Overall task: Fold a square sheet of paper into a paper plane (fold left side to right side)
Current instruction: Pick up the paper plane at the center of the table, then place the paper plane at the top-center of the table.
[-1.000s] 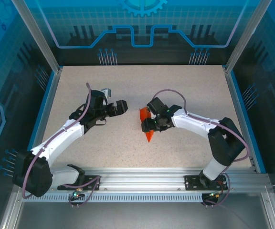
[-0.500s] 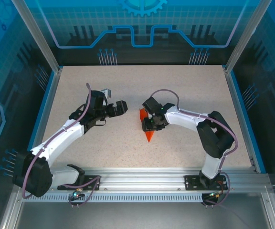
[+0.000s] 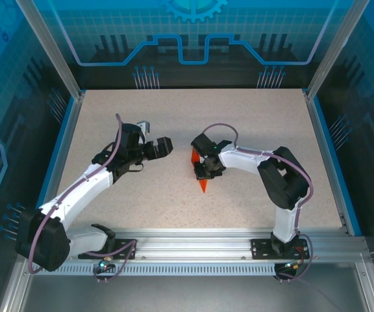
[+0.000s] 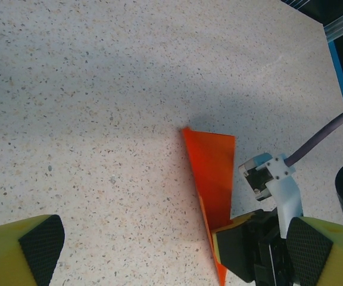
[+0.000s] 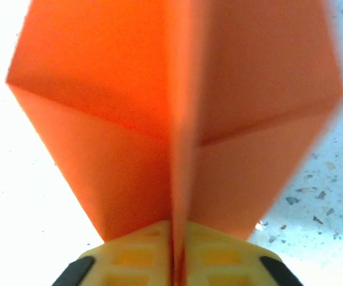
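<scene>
My right gripper will next carry the paper plane outward by its centre crease. Then it will release the paper plane.
The paper plane is a slim orange dart near the middle of the table, its point toward the near edge. My right gripper is shut on it, the yellow fingers pinching the centre crease while the two wings of the plane spread to either side. In the left wrist view the plane stands on the table with the right gripper clamped on its lower part. My left gripper hovers to the left of the plane, open, with nothing between its fingers.
A speckled beige table is bounded by blue edging and an aluminium frame at the near side. Both arm bases sit on that near rail. Bare table surface lies behind and to either side of the plane.
The right arm has folded further in at its elbow, and its gripper has turned a little, with the plane staying almost in place. The left arm has barely moved.
</scene>
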Motion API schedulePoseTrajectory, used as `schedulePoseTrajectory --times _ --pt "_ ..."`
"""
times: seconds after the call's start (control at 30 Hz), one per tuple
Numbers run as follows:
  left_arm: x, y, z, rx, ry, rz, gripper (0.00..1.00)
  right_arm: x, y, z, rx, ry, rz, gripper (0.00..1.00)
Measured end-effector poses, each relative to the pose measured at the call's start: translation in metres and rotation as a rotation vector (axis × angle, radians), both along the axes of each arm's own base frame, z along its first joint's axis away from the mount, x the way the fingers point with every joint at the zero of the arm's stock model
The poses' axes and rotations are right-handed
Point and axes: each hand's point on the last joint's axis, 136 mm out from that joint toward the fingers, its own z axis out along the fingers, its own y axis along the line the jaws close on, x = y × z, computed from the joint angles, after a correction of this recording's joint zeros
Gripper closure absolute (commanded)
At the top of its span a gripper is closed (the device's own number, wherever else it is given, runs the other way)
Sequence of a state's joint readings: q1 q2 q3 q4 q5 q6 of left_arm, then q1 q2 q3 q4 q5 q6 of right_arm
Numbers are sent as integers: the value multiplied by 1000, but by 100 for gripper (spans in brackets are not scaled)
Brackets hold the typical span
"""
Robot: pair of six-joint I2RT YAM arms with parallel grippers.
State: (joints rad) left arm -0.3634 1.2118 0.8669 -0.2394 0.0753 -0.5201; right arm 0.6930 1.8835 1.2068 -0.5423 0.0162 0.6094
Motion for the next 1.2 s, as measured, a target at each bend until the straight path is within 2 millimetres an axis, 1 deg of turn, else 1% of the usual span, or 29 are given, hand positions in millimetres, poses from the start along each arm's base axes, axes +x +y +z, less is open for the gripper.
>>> schedulePoseTrajectory --times 0.13,0.23,0.33,0.53,0.63,0.7,0.83,1.2 --pt "-2 1 0 4 2 -3 1 4 -6 4 -11 4 -12 94" --pt "-2 1 0 7 2 -5 1 11 -20 10 -30 11 -36 94" --pt "-3 1 1 11 -5 -10 1 31 -39 24 -54 -3 -72 94" --pt "-7 1 4 10 -24 -28 1 83 -75 64 -54 -78 -154 94" --pt "-8 1 3 12 -21 -30 1 106 -89 74 -66 -102 -176 94" --pt "-8 1 2 12 -21 -30 1 118 -94 72 -83 -101 -176 94" --pt "-9 0 2 8 -19 -35 1 131 -94 61 -111 -69 -160 94" --pt "-11 0 -6 18 15 -37 1 148 -86 19 -153 22 -142 92"
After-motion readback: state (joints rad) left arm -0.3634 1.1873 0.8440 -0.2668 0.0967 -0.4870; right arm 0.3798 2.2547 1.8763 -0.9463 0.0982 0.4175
